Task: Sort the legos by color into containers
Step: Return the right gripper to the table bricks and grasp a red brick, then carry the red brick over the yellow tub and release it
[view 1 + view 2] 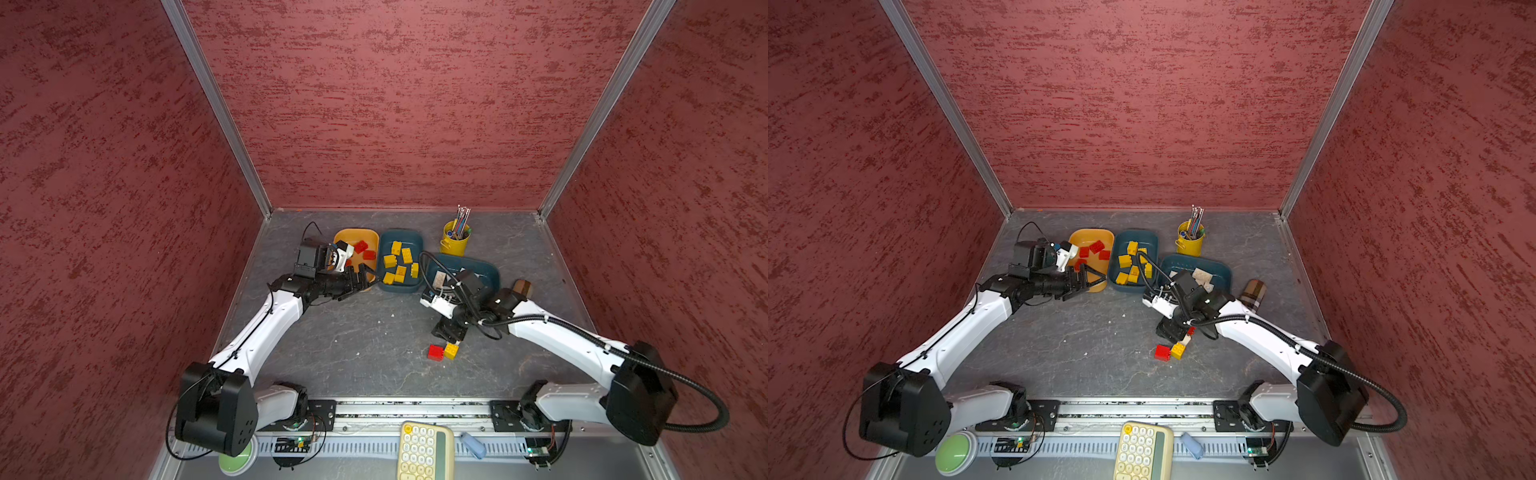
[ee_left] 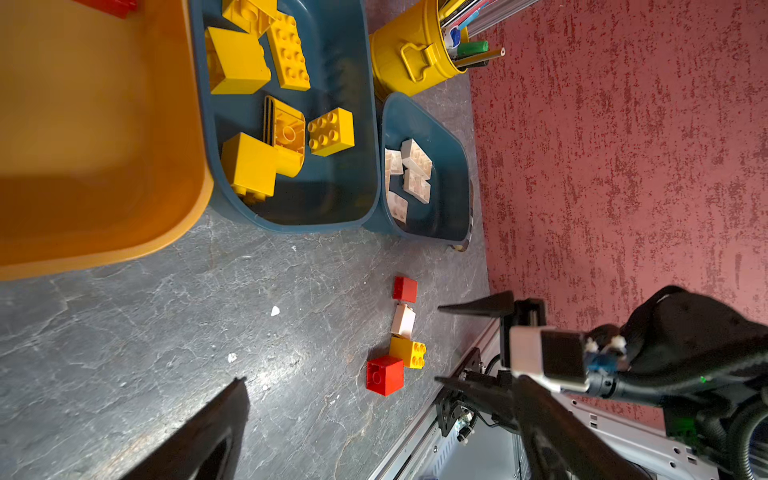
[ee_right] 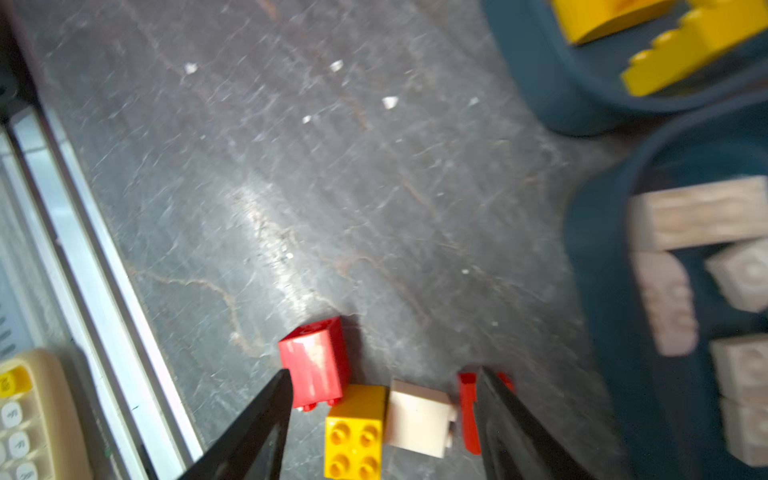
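Observation:
Next, my right gripper moves back and down onto the red lego beside the yellow one, since that end of the row has bare table around it.
Four loose legos lie in a row on the grey table: a red one [image 3: 318, 363], a yellow one [image 3: 355, 428], a white one [image 3: 417, 417] and another red one [image 3: 467, 411]. My right gripper [image 3: 384, 372] is open just over them, its fingers to either side of the yellow and white bricks, holding nothing. My left gripper [image 1: 361, 280] is wide open and empty at the near edge of the orange container [image 1: 357, 232], which holds red legos. One teal container [image 2: 332, 187] holds yellow legos. The other teal container [image 2: 449, 199] holds white ones.
A yellow cup of pens [image 1: 455, 241] stands behind the teal tubs. A brown cylinder [image 1: 522, 288] lies right of the white-brick tub. A cream calculator [image 1: 424, 451], a green button [image 1: 237, 459] and a blue item [image 1: 473, 444] sit past the front rail. Red walls enclose three sides.

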Tool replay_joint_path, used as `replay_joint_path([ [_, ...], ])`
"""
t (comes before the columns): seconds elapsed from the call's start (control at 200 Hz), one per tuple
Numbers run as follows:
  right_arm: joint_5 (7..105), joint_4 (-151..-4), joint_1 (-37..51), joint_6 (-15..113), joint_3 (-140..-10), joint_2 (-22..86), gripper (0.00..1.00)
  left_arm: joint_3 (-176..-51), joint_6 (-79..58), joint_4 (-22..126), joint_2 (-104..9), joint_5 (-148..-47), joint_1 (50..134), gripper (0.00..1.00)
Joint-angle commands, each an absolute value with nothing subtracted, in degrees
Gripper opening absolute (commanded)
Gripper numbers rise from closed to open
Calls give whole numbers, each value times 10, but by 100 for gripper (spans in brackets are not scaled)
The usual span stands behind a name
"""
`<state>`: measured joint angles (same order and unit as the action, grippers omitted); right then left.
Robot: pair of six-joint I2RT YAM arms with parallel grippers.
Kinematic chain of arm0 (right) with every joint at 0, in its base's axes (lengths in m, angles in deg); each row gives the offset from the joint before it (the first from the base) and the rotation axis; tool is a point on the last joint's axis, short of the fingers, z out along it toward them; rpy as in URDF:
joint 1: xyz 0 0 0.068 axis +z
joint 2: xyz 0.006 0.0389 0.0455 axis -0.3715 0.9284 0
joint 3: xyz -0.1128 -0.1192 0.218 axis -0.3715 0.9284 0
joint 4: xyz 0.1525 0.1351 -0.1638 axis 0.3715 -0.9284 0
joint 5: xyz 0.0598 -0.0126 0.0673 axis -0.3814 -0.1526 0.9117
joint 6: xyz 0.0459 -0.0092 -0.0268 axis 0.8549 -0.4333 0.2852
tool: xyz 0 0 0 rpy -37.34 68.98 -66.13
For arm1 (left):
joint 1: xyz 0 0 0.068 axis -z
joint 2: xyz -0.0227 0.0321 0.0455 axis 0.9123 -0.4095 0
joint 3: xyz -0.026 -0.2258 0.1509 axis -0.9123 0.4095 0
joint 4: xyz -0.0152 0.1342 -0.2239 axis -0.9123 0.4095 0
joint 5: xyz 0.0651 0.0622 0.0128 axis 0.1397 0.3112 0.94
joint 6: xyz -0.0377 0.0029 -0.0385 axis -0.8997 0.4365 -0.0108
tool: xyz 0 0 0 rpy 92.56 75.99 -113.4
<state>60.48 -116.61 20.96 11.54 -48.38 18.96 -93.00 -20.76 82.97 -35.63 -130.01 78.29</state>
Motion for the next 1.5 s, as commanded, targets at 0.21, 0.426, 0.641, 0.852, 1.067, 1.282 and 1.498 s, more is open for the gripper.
replay_joint_path([
  [0.21,574,-1153,295,81,-458,262,71,-920,-185,861,-322,-1295,768,99],
  [0.426,546,-1149,303,74,-461,311,67,-911,-184,867,-312,-1296,761,99],
  [0.641,528,-1156,305,75,-473,335,39,-910,-181,868,-312,-1295,758,99],
  [0.852,528,-1128,291,80,-494,298,25,-913,-178,873,-311,-1296,756,99],
  [1.067,597,-1074,216,80,-577,298,24,-919,-170,887,-299,-1297,740,99],
  [1.282,680,-963,171,146,-696,408,24,-918,-152,919,-271,-1302,702,99],
  [1.498,714,-919,172,202,-853,559,24,-901,-141,935,-245,-1319,659,99],
])
